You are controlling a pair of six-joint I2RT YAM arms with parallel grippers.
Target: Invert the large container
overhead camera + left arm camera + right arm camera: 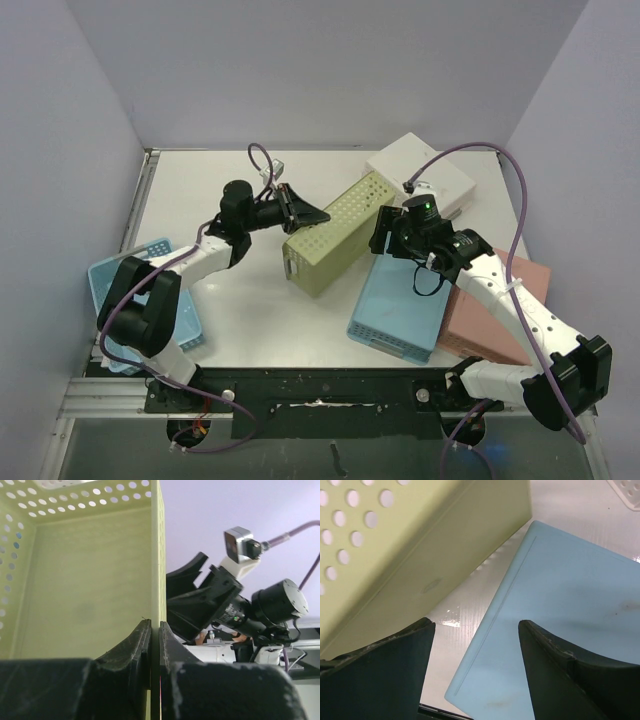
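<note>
The left gripper should next lower sideways, tip the container over and release it, since the bare tabletop is below the gripper, to its left in the top view.
The large yellow-green perforated container [335,235] stands tipped on its side in the middle of the table. My left gripper [300,213] is shut on its side wall near the rim. In the left wrist view the wall [90,580] runs between my closed fingers [155,625], with the container's inside to the left. My right gripper [385,235] is open and empty, just right of the container's lower end. In the right wrist view it [477,625] hovers over the table, with the container's base [410,540] at upper left.
A light blue container [400,300] lies upside down under my right gripper, also in the right wrist view [560,605]. A pink container [500,310] is to its right and a white one [420,170] at the back right. A blue basket [150,300] sits at the near left.
</note>
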